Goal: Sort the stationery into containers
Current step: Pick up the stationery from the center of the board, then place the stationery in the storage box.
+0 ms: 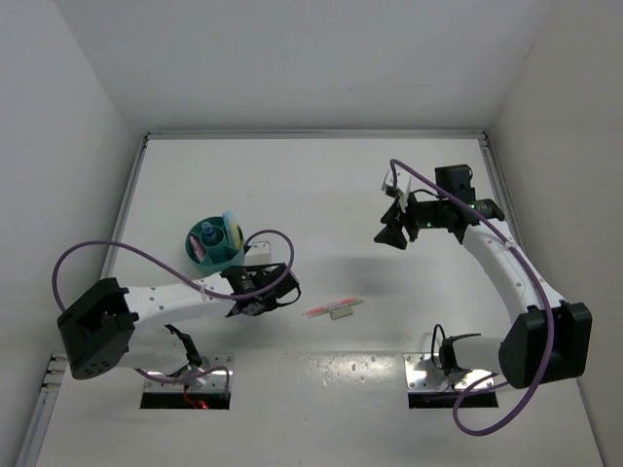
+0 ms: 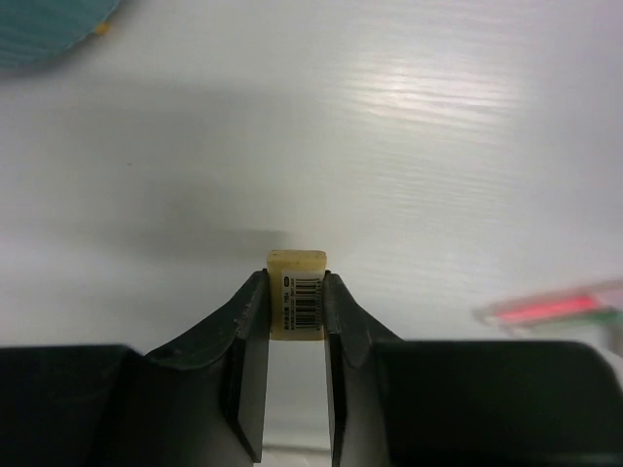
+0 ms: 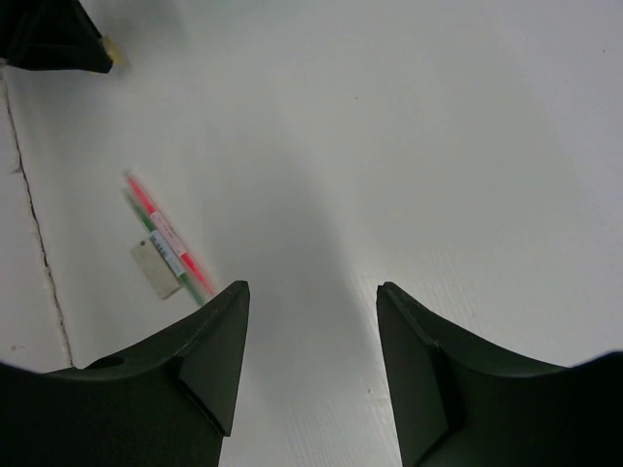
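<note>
Next, my left gripper moves up and to the left in the top view, over the organiser's near section, to release the eraser, as that section looks empty.
A small beige eraser with a barcode label sits between the fingers of my left gripper, which is shut on it just over the white table. In the top view this gripper lies right of the round teal organiser, whose rim shows in the left wrist view. The organiser holds light-blue, yellow and pink pieces. A thin red pen and a green one lie side by side mid-table to the right. My right gripper hangs open and empty at the far right, well away from the pens.
White walls enclose the table on three sides. A purple cable loops off the left arm, and another runs along the right arm. A white tag lies against the pens. Two metal base plates sit at the near edge.
</note>
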Robot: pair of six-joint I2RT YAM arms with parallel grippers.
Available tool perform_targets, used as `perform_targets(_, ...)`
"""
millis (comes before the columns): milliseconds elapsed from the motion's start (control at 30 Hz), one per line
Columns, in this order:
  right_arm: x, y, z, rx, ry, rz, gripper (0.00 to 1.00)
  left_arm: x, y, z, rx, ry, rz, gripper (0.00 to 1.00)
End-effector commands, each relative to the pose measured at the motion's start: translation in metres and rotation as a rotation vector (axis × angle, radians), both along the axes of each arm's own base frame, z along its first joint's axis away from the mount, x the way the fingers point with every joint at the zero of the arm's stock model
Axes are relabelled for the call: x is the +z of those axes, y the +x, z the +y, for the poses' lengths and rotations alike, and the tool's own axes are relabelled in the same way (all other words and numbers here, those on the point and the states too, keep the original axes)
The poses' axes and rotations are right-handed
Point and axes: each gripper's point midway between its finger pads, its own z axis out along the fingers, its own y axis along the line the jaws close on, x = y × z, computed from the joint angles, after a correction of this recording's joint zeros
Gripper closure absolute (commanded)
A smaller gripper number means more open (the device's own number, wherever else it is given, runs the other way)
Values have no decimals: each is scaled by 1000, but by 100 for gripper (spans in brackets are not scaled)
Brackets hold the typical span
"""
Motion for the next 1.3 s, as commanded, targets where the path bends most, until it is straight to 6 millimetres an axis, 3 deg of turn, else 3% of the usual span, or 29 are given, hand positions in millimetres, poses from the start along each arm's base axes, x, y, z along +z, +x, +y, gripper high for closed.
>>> perform_targets(0, 13, -2, 4, 37, 34, -53, 45, 68, 8, -22, 52, -127, -125, 97)
perform_targets(133, 10, -1, 4, 37, 33, -44, 48, 123, 18, -13, 155, -227, -263, 100)
perform_targets(267, 6, -1, 3, 25, 26, -5, 80, 141, 26, 27, 358, -249, -361, 100)
perform_targets(300, 10, 1, 4, 25, 27, -16, 94, 147, 27, 34, 388, -271, -381, 100)
perform_targets(333, 11, 3, 4, 20, 30, -9, 99, 151, 30, 39, 416, -281, -404, 100)
perform_targets(400, 7, 2, 4, 15, 30, 18, 99, 151, 32, 55, 496, -274, -411, 100)
perform_targets(533, 7, 1, 4, 10, 33, 27, 99, 166, 44, 66, 504, -231, -447, 100)
perform_targets(633, 9, 1, 4, 10, 34, 18, 99, 168, 56, 78, 494, -147, -461, 100)
perform_targets(800, 12, 3, 3, 5, 30, -2, 99, 146, 74, 98, 532, -22, -419, 100)
perform_targets(933, 15, 2, 3, 5, 31, -11, 99, 128, 81, 104, 526, 35, -392, 100)
perform_targets(1267, 15, 4, 0, -4, 31, -11, 99, 111, 89, 111, 533, 84, -372, 100)
